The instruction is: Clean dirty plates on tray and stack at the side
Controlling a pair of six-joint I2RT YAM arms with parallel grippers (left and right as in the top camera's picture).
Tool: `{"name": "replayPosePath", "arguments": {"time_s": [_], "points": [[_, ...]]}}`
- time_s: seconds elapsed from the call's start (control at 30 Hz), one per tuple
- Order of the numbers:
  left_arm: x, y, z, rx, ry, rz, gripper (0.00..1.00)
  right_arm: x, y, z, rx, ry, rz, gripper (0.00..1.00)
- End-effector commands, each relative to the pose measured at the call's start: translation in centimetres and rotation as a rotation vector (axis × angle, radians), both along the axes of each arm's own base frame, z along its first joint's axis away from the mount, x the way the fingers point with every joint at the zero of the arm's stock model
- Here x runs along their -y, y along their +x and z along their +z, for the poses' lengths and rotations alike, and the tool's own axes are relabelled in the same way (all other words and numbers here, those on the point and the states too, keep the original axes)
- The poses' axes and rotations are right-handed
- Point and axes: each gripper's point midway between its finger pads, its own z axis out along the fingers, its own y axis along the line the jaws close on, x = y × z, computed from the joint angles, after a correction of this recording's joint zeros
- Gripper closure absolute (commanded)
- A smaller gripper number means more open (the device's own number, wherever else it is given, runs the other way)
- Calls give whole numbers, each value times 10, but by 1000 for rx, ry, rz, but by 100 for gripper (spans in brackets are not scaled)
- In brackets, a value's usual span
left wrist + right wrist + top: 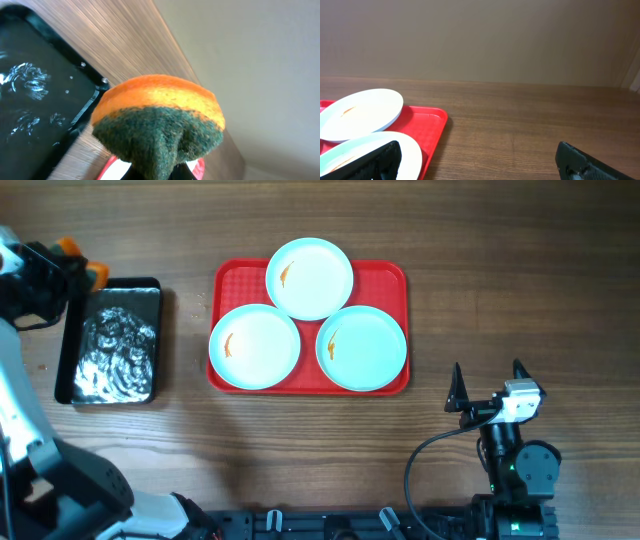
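Observation:
The smeared plate nearest the pan is below my left gripper, to its right in the overhead view, so next I need to swing it across and down and release the sponge.
Three pale mint-white plates lie on the red tray (pixel 385 275): one at the back (pixel 309 277), one front left (pixel 254 346), one front right (pixel 362 347). Each has a small orange smear. My left gripper (pixel 82 268) is at the far left, by the black pan's back edge, shut on an orange and green sponge (pixel 159 117). My right gripper (pixel 488 376) is open and empty, above the table in front of and to the right of the tray. In the right wrist view two plates (pixel 362 114) and the tray's corner (pixel 432 125) show at the left.
A glossy black pan (pixel 110 342) holding water stands left of the tray; it also shows in the left wrist view (pixel 30 95). Wooden table (pixel 520 280) lies all around. A wall rises behind the table.

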Motion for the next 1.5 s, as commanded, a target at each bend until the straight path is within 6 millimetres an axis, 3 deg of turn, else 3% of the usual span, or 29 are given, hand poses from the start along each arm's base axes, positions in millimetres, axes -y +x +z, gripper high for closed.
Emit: {"name": "replayPosePath", "arguments": {"time_s": [0.0, 0.03, 0.1, 0.17, 0.2, 0.23, 0.33, 0.4, 0.43, 0.47, 0.5, 0.57, 0.7, 0.77, 0.8, 0.87, 0.9, 1.03, 1.07, 1.1, 1.13, 1.2, 1.27, 1.3, 1.33, 1.4, 1.43, 1.47], "points": [[-22, -9, -87, -228, 89, 50, 96, 3, 0, 1, 8, -10, -15, 0], [-30, -15, -124, -319, 96, 72, 96, 3, 0, 1, 8, -10, -15, 0], [-29, -25, -168, -439, 50, 69, 96, 3, 0, 1, 8, -10, -15, 0], [-28, -28, -172, -454, 29, 67, 96, 3, 0, 1, 8, -10, -15, 0], [-26, -26, -162, -433, 14, 61, 96, 3, 0, 1, 8, -10, -15, 0], [-18, -18, -118, -353, -23, 34, 96, 3, 0, 1, 8, -10, -15, 0], [-4, -9, -33, -182, -26, 0, 96, 3, 0, 1, 8, -10, -15, 0], [-1, -8, 6, -89, 6, 11, 96, 3, 0, 1, 8, -10, -15, 0], [-3, -10, 17, -65, 42, 23, 96, 3, 0, 1, 8, -10, -15, 0], [-6, -12, 15, -87, 71, 42, 96, 3, 0, 1, 8, -10, -15, 0], [-10, -15, 5, -130, 97, 64, 96, 3, 0, 1, 8, -10, -15, 0], [-17, -19, -36, -252, 138, 95, 96, 3, 0, 1, 8, -10, -15, 0], [-29, -42, -162, -564, 197, 126, 96, 3, 0, 1, 7, -10, -15, 0], [-31, -54, -191, -668, 204, 124, 96, 3, 0, 1, 8, -10, -15, 0], [-32, -54, -189, -669, 201, 127, 96, 3, 0, 1, 8, -10, -15, 0], [-35, -51, -151, -640, 205, 136, 96, 3, 0, 1, 8, -10, -15, 0], [-36, -46, -123, -596, 214, 142, 96, 3, 0, 1, 8, -10, -15, 0], [-7, -18, -8, -259, 163, 78, 96, 3, 0, 1, 8, -10, -15, 0], [-7, -16, 8, -205, 186, 83, 96, 3, 0, 1, 8, -10, -15, 0], [-11, -17, 10, -205, 217, 100, 96, 3, 0, 1, 8, -10, -15, 0], [-13, -18, 3, -224, 223, 106, 96, 3, 0, 1, 8, -10, -15, 0], [-13, -17, -34, -292, 195, 90, 96, 3, 0, 1, 7, -10, -15, 0], [-12, -19, -84, -372, 164, 68, 96, 3, 0, 1, 8, -10, -15, 0], [-11, -26, -125, -453, 152, 37, 96, 3, 0, 1, 8, -10, -15, 0], [-12, -34, -145, -509, 152, 23, 96, 3, 0, 1, 8, -10, -15, 0], [-13, -39, -147, -532, 140, 16, 96, 3, 0, 1, 8, -10, -15, 0], [-11, -39, -136, -516, 122, 13, 96, 3, 0, 1, 8, -10, -15, 0], [-6, -35, -113, -468, 96, 2, 96, 3, 0, 1, 8, -10, -15, 0]]}}
